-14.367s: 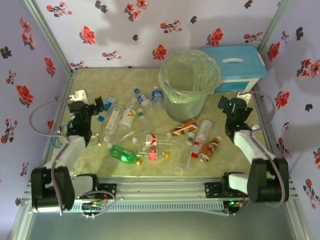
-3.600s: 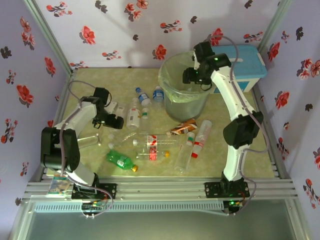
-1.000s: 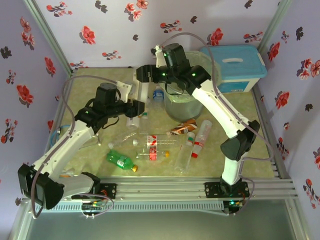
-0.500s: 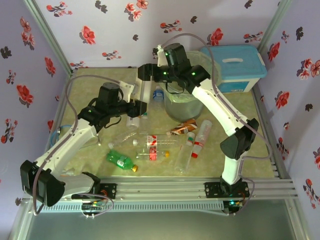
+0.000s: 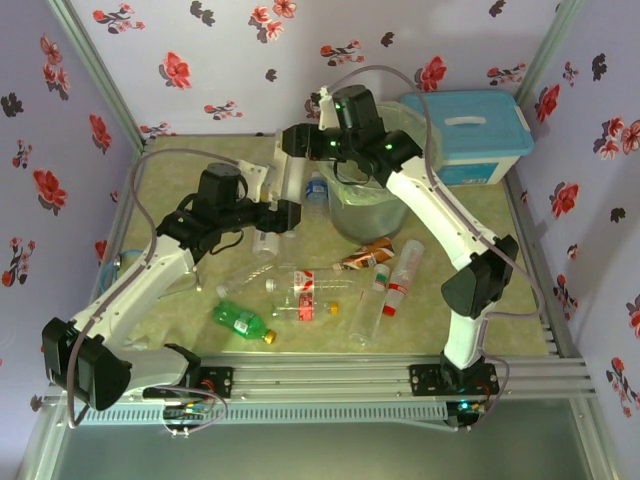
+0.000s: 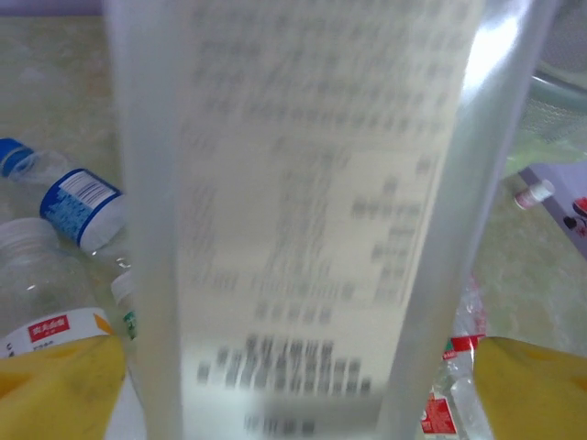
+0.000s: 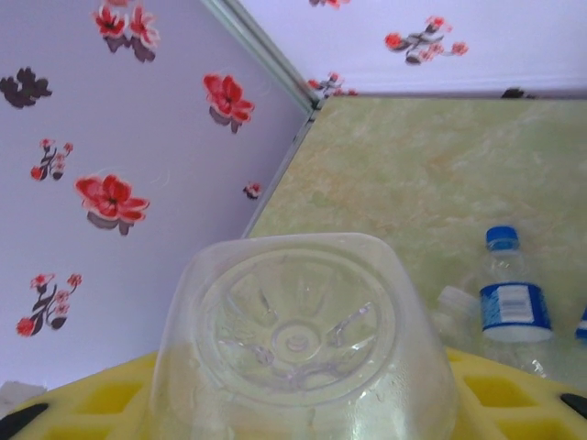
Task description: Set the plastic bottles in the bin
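The fingers of my left gripper are open, so my right gripper will next carry the square bottle [image 5: 291, 180] toward the white box, over the bin's opening [image 5: 406, 121], and release it.
A tall square clear bottle [image 5: 291, 180] with a white printed label is held in the air left of the bin [image 5: 362, 215]. My right gripper [image 5: 300, 145] is shut on its upper end; in the right wrist view the bottle's moulded base [image 7: 303, 339] sits between the yellow fingers [image 7: 514, 403]. My left gripper [image 5: 283, 215] is at the bottle's lower end with its jaws open. In the left wrist view the label [image 6: 293, 229] runs between the wide-set yellow fingertips [image 6: 55, 385]. Several other bottles lie on the table, among them a green one [image 5: 240, 322].
Clear bottles [image 5: 300, 285] and a brown-orange one [image 5: 365, 257] lie in front of the bin. Blue-labelled bottles [image 7: 514, 307] [image 6: 78, 206] lie on the floor below the held one. A white box with a light-blue lid [image 5: 470, 135] stands behind the bin at the right.
My left gripper has opened and let go of the square bottle. My right gripper has closed on the bottle's upper end. Both arms have barely shifted.
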Motion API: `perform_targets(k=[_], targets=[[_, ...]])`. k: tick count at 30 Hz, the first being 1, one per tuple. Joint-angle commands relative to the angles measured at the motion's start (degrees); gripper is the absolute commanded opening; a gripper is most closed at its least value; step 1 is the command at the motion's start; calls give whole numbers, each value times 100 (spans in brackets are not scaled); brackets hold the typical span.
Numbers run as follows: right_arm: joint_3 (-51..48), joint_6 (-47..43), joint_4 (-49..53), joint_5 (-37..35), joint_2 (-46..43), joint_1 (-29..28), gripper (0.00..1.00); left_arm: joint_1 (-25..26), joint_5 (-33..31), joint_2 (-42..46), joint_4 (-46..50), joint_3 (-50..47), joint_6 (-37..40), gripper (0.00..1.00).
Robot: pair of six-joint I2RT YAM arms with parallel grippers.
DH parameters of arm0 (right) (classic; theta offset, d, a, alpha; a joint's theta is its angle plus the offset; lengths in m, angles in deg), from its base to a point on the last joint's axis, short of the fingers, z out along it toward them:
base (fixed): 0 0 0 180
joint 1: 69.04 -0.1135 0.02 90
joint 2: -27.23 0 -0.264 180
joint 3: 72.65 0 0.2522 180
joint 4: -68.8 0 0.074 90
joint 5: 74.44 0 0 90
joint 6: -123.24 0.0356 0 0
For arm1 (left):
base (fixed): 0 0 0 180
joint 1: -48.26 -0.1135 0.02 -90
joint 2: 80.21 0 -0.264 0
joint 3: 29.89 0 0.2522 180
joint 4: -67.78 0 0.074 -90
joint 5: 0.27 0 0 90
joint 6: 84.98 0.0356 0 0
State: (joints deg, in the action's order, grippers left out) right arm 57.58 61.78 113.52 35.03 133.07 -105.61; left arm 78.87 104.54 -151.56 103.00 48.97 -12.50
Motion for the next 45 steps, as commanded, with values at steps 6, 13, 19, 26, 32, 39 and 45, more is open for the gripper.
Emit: perform_targets(k=[6,13,19,26,32,39,45], targets=[[-58,-234,-600,-692,-902,657,46,28,-1507,548,1200,-91,-1183,100],[-202,-674,-81,-1508,-1345,1241,46,50,-1702,1170,2649,-490,-2950,100],[-94,-1344,902,-2328,-1285,1694,46,244,-2074,1935,3988,-607,-4166,100],[438,-1496,1850,-1989,-461,1888,46,972,-2210,2047,4436,-1055,-5411,99],[947,-1632,2436,-1790,265,1886,46,1300,-2193,2048,4439,-1439,-6007,97],[863,-1641,2409,-1593,817,1890,47,1509,-2021,2039,4002,-1952,-6424,96],[640,-1665,2288,-1642,1004,1884,52,1641,-1842,1918,3613,-2420,-6710,95]])
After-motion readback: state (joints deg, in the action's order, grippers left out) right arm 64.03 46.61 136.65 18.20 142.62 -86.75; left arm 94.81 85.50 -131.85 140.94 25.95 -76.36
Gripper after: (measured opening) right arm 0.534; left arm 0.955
